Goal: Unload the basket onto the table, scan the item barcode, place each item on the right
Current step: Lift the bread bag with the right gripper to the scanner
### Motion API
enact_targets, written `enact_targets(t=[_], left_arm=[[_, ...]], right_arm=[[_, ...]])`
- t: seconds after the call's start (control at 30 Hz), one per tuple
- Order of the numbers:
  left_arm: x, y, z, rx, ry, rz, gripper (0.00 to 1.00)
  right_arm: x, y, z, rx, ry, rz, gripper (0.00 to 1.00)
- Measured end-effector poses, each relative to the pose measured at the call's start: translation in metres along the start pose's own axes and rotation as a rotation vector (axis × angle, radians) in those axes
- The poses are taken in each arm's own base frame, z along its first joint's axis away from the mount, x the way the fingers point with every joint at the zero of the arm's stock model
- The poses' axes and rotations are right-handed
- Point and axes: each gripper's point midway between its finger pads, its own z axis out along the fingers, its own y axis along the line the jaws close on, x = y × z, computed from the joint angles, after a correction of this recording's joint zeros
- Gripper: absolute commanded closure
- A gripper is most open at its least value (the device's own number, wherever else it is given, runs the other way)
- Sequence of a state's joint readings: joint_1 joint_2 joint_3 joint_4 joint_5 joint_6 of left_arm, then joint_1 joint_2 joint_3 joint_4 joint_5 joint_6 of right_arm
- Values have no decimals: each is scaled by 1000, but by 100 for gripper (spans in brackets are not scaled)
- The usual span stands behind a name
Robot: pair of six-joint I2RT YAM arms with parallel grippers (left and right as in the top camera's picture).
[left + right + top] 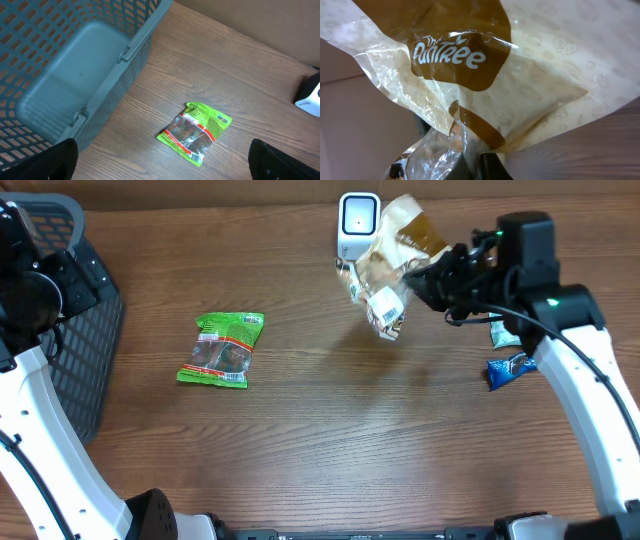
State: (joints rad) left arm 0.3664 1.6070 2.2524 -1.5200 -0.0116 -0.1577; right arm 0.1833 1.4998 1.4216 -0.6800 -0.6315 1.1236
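Note:
The robot's right gripper should move past the scanner [357, 220] and down, then let go of the bag on the bare tabletop, which is below and to the gripper's left in the overhead view.
A cream and brown crinkly snack bag [390, 265] hangs in the air just in front of the white barcode scanner [357, 220] at the table's far edge. My right gripper [425, 280] is shut on the bag's right side. In the right wrist view the bag [520, 75] fills the frame and its film is pinched between the dark fingertips [492, 167]. A white label shows at the bag's lower end near the scanner. My left gripper [162, 165] stands wide open above the table, holding nothing, near the basket.
A green snack packet [222, 348] lies flat left of centre, also in the left wrist view [196, 131]. A grey mesh basket [70, 330] stands at the left edge. A blue packet [510, 368] and a teal one [503, 333] lie under the right arm.

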Motion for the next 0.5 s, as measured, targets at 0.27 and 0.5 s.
enact_targets(t=[0.27, 0.5], left_arm=[[0, 0, 0, 0, -1, 0, 0], [0, 0, 0, 0, 0, 0, 0]], right_arm=[[-6, 21, -7, -64, -58, -4, 96], [-2, 26, 17, 38, -203, -610, 96]])
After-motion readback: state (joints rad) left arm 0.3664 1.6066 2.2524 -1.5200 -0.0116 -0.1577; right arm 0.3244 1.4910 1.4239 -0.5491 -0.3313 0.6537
